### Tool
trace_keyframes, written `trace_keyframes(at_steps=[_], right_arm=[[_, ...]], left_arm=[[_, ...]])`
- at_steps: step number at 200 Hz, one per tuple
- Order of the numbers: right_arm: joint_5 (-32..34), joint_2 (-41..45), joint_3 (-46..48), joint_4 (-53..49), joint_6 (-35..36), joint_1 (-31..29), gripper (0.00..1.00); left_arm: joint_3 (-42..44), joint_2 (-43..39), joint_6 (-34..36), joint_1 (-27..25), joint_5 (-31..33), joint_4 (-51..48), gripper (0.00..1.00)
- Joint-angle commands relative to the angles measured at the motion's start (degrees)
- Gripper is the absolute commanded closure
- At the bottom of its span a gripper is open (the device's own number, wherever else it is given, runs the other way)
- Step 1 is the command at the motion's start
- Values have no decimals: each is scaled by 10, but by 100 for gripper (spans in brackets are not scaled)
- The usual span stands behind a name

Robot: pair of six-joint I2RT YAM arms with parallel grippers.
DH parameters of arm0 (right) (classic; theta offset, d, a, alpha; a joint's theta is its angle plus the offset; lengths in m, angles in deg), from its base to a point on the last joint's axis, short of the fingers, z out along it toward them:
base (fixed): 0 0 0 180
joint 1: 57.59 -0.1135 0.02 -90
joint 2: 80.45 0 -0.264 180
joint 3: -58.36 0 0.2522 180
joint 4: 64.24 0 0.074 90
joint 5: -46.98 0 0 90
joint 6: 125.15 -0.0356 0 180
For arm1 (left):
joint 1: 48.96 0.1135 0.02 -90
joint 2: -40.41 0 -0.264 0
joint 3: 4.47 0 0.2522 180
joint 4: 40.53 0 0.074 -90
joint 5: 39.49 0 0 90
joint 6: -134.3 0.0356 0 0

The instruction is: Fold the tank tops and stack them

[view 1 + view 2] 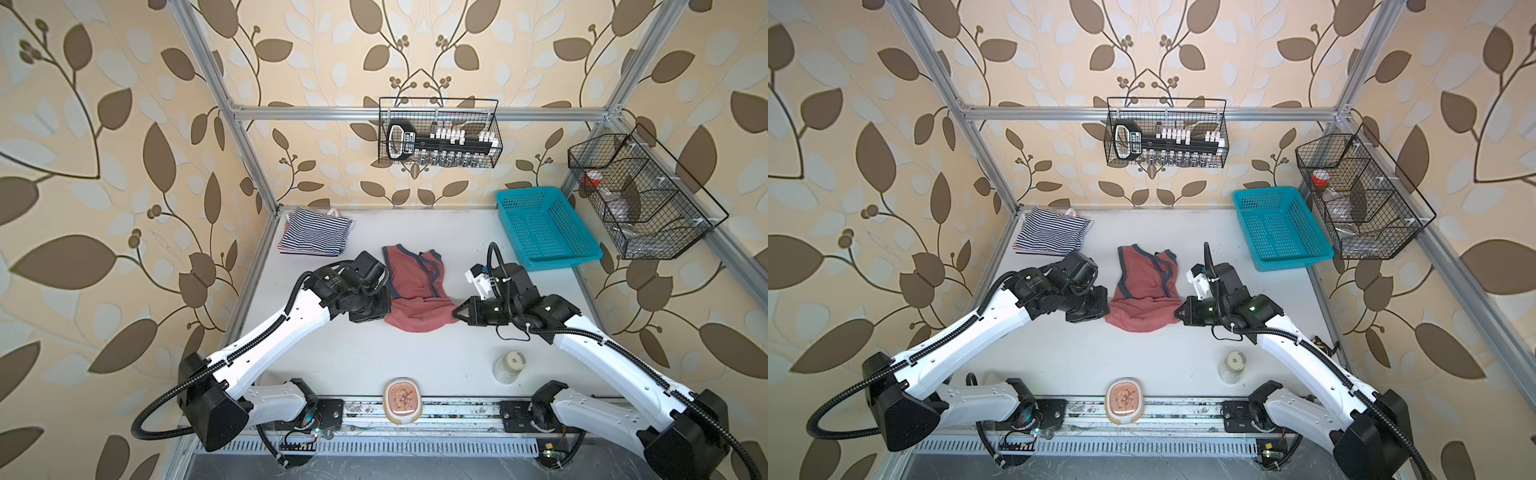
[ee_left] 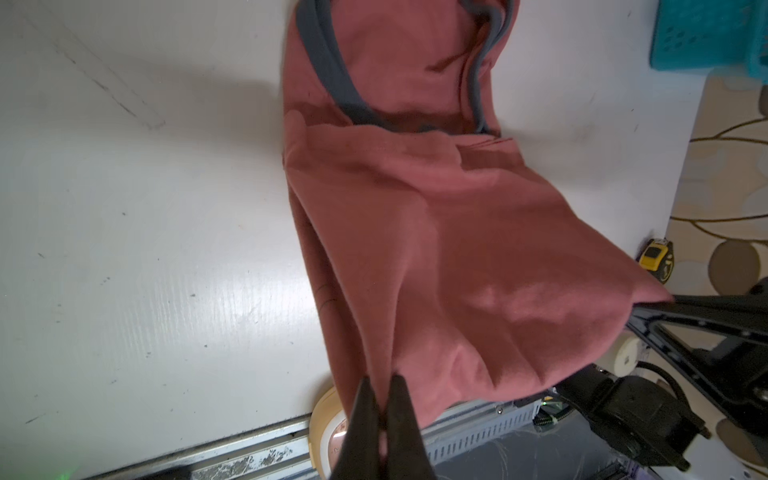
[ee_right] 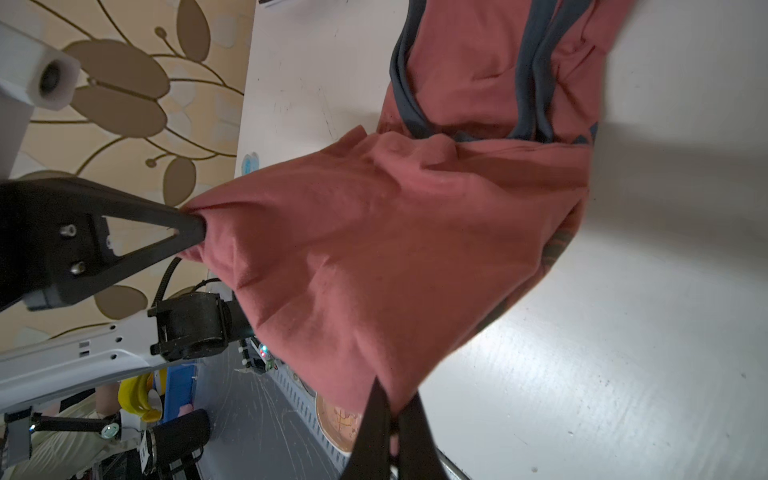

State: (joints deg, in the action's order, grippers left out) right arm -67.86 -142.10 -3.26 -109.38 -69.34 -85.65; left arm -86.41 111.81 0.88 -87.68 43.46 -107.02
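My right gripper takes the raised hem corner outward next, lowers it by the uncovered straps and lets go, since they are outward and below the gripper.
A dusty red tank top [image 1: 415,286] with dark trim lies mid-table, straps toward the back wall. Its near hem is raised off the table and held at both corners. My left gripper [image 2: 382,380] is shut on the left hem corner. In both top views its jaws are hidden under the wrist. My right gripper [image 3: 392,395] is shut on the right hem corner [image 1: 451,311]. The cloth [image 1: 1142,316] sags between the two grips. A navy-and-white striped tank top [image 1: 316,235] lies folded at the back left corner, with a thin reddish edge showing under it.
A teal basket [image 1: 544,232] stands at the back right. A clear jar [image 1: 509,365] and a beige lidded box [image 1: 402,401] sit near the front edge. Wire baskets [image 1: 438,133] hang on the walls. A yellow tape measure [image 2: 654,259] lies at the table's right edge.
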Motion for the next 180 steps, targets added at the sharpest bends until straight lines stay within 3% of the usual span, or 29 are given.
trace_keyframes(at_steps=[1, 62, 111, 180], right_arm=[[-25, -28, -32, 17, 17, 23, 100], [-85, -140, -116, 41, 53, 81, 100], [-144, -249, -177, 54, 67, 122, 100], [-180, -413, -273, 88, 55, 163, 100]], left_arm=[[-40, 28, 24, 20, 33, -7, 100], [-98, 106, 71, 110, -27, 24, 100], [-195, 245, 120, 154, -83, 19, 100], [-336, 402, 148, 222, -106, 3, 100]])
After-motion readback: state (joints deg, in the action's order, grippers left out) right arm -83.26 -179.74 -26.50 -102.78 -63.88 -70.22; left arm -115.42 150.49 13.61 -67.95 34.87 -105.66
